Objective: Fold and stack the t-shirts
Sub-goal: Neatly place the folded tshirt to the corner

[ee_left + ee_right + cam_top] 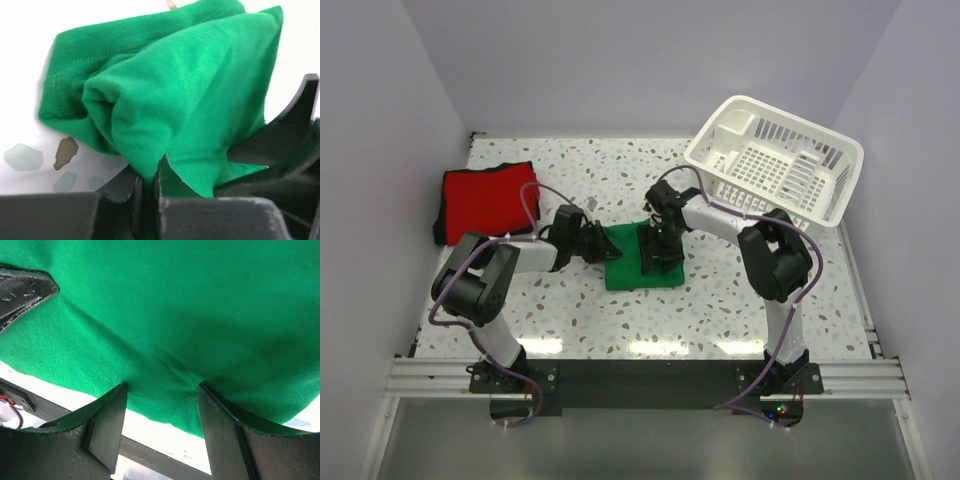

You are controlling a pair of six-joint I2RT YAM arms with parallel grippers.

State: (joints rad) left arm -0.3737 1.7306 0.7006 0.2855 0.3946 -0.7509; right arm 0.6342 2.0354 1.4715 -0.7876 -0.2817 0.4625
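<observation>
The green t-shirt lies folded, so my left gripper will next move up, left in the top view, then release the green t-shirt from above onto the red one (485, 200).
The green t-shirt (635, 265) lies folded in the middle of the table. My left gripper (601, 244) is shut on a fold at its left edge; the left wrist view shows green cloth (170, 95) pinched between the closed fingers. My right gripper (658, 250) is open and presses down on top of the green t-shirt (165, 315), its fingertips (117, 395) spread wide against the cloth. The red t-shirt (485, 200) lies folded at the far left of the table, apart from both grippers.
A white slatted plastic basket (775, 160) stands tilted at the back right, near the right arm. Walls close the table on the left, back and right. The speckled tabletop (720, 320) shows in front of the green t-shirt.
</observation>
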